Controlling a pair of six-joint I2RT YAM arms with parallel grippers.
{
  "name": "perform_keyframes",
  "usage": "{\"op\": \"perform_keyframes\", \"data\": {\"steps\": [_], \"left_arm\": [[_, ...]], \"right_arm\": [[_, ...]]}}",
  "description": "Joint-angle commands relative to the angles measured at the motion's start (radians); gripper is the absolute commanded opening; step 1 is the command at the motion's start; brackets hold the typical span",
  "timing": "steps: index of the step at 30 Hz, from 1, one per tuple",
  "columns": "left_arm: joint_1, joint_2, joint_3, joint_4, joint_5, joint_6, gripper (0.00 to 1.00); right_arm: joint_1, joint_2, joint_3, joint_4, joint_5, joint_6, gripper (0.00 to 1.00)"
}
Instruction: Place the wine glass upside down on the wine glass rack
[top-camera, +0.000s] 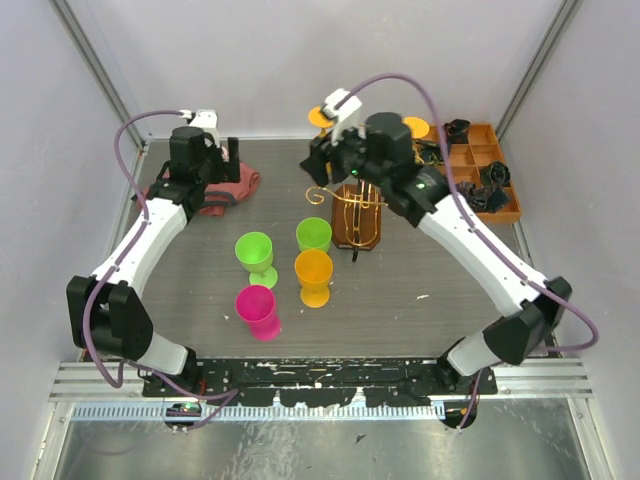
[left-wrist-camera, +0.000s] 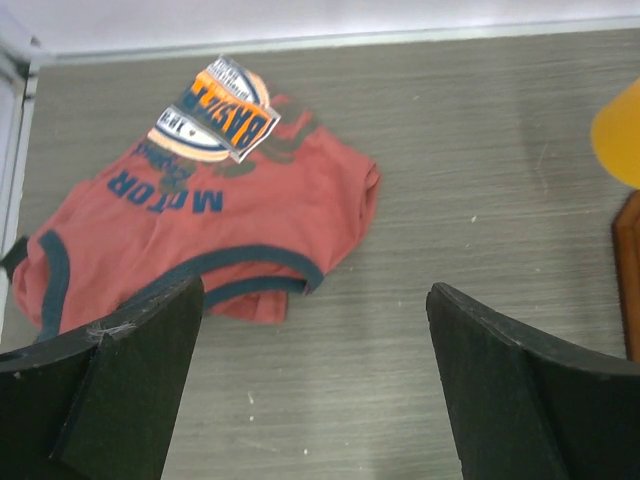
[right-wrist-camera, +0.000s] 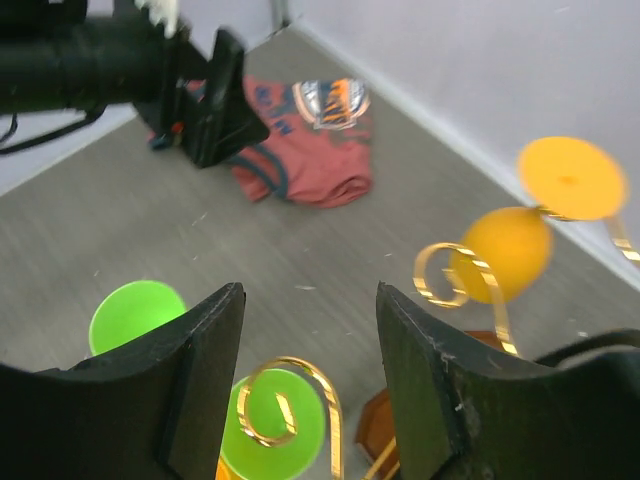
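Observation:
Next, my right gripper tilts downward and moves back down onto the near rim of the green glass farther from the rack, as the glass still stands upright.
The wine glass rack (top-camera: 356, 212), thin gold wire on a dark brown base, stands at the table's back middle. An orange wine glass (right-wrist-camera: 503, 250) hangs upside down on a far curled arm, its round foot (right-wrist-camera: 570, 178) up; that foot shows in the top view (top-camera: 321, 115). My right gripper (top-camera: 322, 158) is open and empty above the rack's near curl (right-wrist-camera: 300, 400); it also shows in the right wrist view (right-wrist-camera: 310, 300). My left gripper (top-camera: 228, 160) is open and empty over the edge of a red shirt (left-wrist-camera: 200, 220); it also shows in the left wrist view (left-wrist-camera: 315, 290).
Two green glasses (top-camera: 254, 252) (top-camera: 313, 235), an orange glass (top-camera: 313, 274) and a pink glass (top-camera: 258, 310) stand upright in front of the rack. An orange-brown compartment tray (top-camera: 485, 170) with dark parts sits at the back right. Another orange disc (top-camera: 415, 127) shows behind the right arm.

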Motion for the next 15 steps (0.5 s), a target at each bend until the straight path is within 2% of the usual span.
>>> {"op": "perform_keyframes", "data": {"steps": [1,6,15], "left_arm": [[0.069,-0.028,0.021,-0.103,-0.038,-0.075,1.0],[0.133,-0.077,-0.015,-0.131,-0.045,-0.107,1.0],[0.173,-0.132,-0.079,-0.15,-0.066,-0.095,0.99]], "right_arm": [[0.098,0.078,0.085,-0.038,-0.017,-0.035,0.6],[0.175,0.205,0.206,-0.097,-0.013,-0.04,0.59],[0.293,0.413,0.414,-0.242,-0.011,-0.104,0.57]]}}
